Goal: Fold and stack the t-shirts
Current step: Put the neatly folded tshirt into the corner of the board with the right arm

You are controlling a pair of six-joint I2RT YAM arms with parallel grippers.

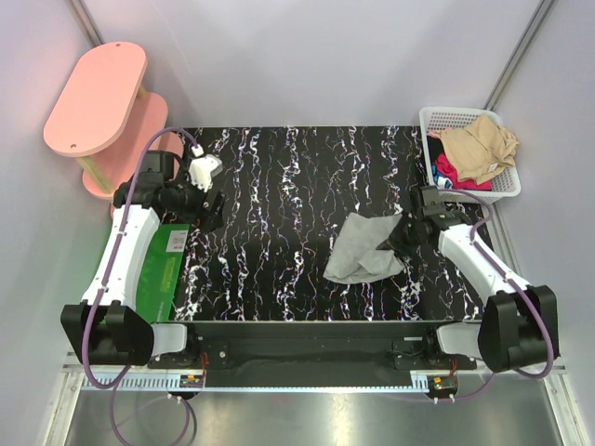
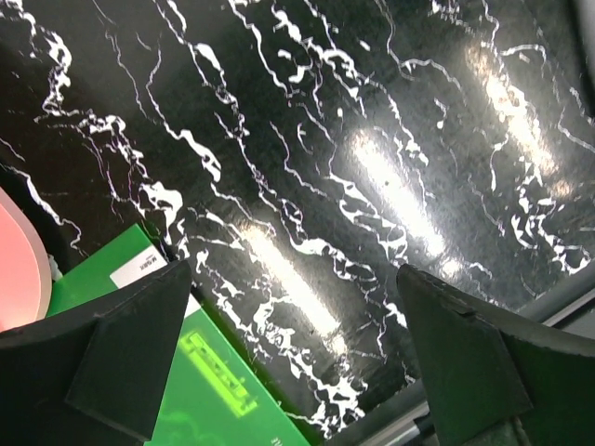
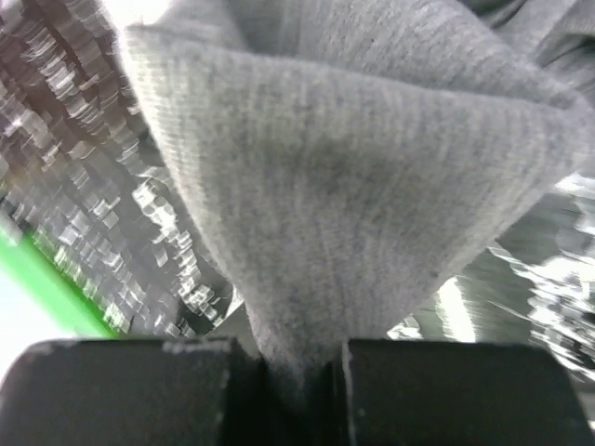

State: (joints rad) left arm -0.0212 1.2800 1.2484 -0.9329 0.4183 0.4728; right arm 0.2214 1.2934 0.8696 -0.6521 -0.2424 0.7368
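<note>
The table's bare near corner lies to the right of my right gripper in the top view, so I will move it there next and release the t-shirt.
A heather grey t-shirt (image 1: 364, 249) lies bunched on the black marbled table (image 1: 279, 204), right of centre. My right gripper (image 1: 398, 234) is shut on its right edge; in the right wrist view the grey cloth (image 3: 344, 195) fans out from between the two dark fingers (image 3: 130, 390). More t-shirts, a tan one (image 1: 479, 149) on top of red and blue cloth, fill the white basket (image 1: 507, 190) at the back right. My left gripper (image 1: 206, 212) hovers open over the table's left edge, its fingers (image 2: 121, 353) wide apart with nothing between them.
A green mat (image 1: 160, 265) lies along the left table edge, partly under the left arm, and shows in the left wrist view (image 2: 186, 390). A pink two-tier stool (image 1: 102, 102) stands beyond the back left corner. White walls enclose the table.
</note>
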